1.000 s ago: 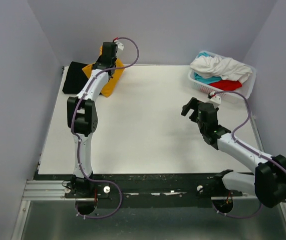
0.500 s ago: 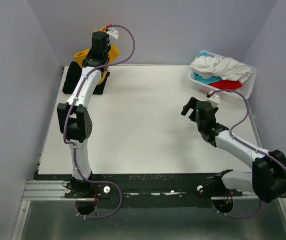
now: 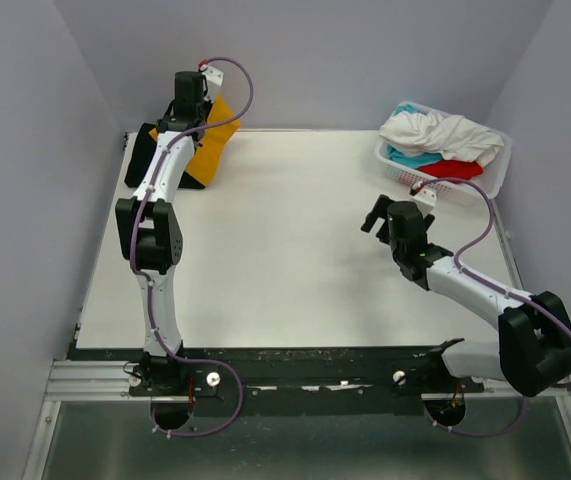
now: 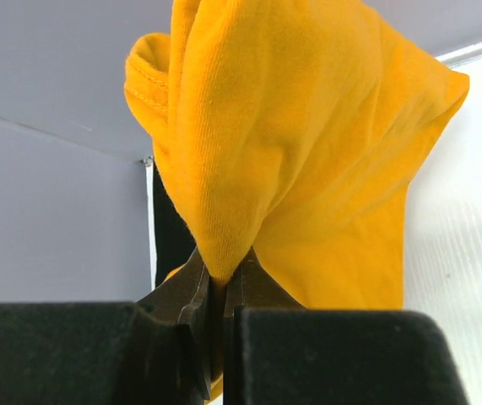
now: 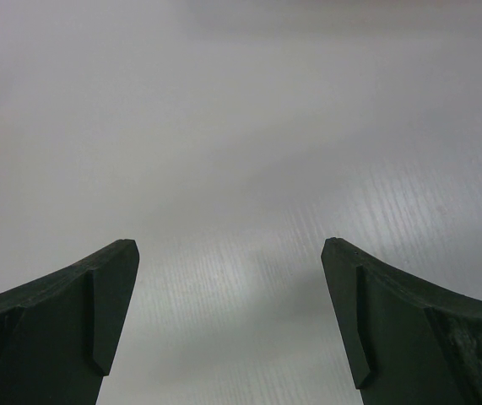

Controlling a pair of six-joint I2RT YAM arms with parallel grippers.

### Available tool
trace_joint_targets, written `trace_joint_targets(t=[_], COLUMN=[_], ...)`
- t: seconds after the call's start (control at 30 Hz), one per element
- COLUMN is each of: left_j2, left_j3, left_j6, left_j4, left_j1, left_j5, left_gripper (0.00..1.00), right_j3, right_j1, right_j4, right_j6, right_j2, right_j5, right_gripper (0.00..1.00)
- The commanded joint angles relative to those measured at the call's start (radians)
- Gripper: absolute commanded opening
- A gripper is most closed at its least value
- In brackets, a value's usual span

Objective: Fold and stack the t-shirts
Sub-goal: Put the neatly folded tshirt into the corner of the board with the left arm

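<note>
The folded black t-shirt (image 4: 170,229) is below my left gripper, to the left in the top view, so the gripper should next go down that way and let go of the orange cloth (image 4: 291,152).
My left gripper (image 3: 187,98) is shut on the mustard-orange t-shirt (image 3: 215,130) and holds it lifted at the far left corner of the table. In the left wrist view the orange cloth (image 4: 291,152) bunches out from between the closed fingers (image 4: 192,295). A folded black t-shirt (image 3: 143,153) lies on the table under it, partly hidden by the arm. White (image 3: 440,133), teal (image 3: 410,157) and red (image 3: 455,170) t-shirts sit crumpled in the basket. My right gripper (image 3: 377,213) is open and empty over bare table; its view shows only the white table (image 5: 241,126).
The white lattice basket (image 3: 400,165) stands at the far right corner. Grey walls close in the back and both sides. The table's left edge (image 3: 100,250) runs close to the left arm.
My left gripper has carried the orange shirt up and to the left, further over the black shirt. The right gripper has barely moved.
</note>
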Motion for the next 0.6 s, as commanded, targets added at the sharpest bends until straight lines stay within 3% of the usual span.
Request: trace_joint_targets(t=[0.0,0.17,0.5,0.53,0.57], left_j2=[0.077,0.161,0.202,0.199,0.199], left_j3=[0.077,0.179,0.128,0.112,0.102], left_j6=[-0.048,-0.106,-0.170,-0.156,-0.153], left_j4=[0.009,-0.015,0.055,0.068,0.077], left_j1=[0.048,0.103,0.196,0.198,0.198], left_j5=[0.052,0.060,0.085,0.102,0.100], left_gripper=[0.00,0.00,0.00,0.11,0.43], right_j3=[0.040,0.045,0.052,0.055,0.060], right_j1=[-0.003,-0.003,-0.002,-0.002,-0.003], right_j4=[-0.016,-0.027,-0.044,-0.049,-0.053], right_j6=[0.001,0.004,0.005,0.006,0.005], right_j2=[0.019,0.020,0.019,0.021,0.024], right_j5=[0.043,0.047,0.053,0.052,0.052], right_gripper=[1.00,1.00,1.00,1.00,1.00])
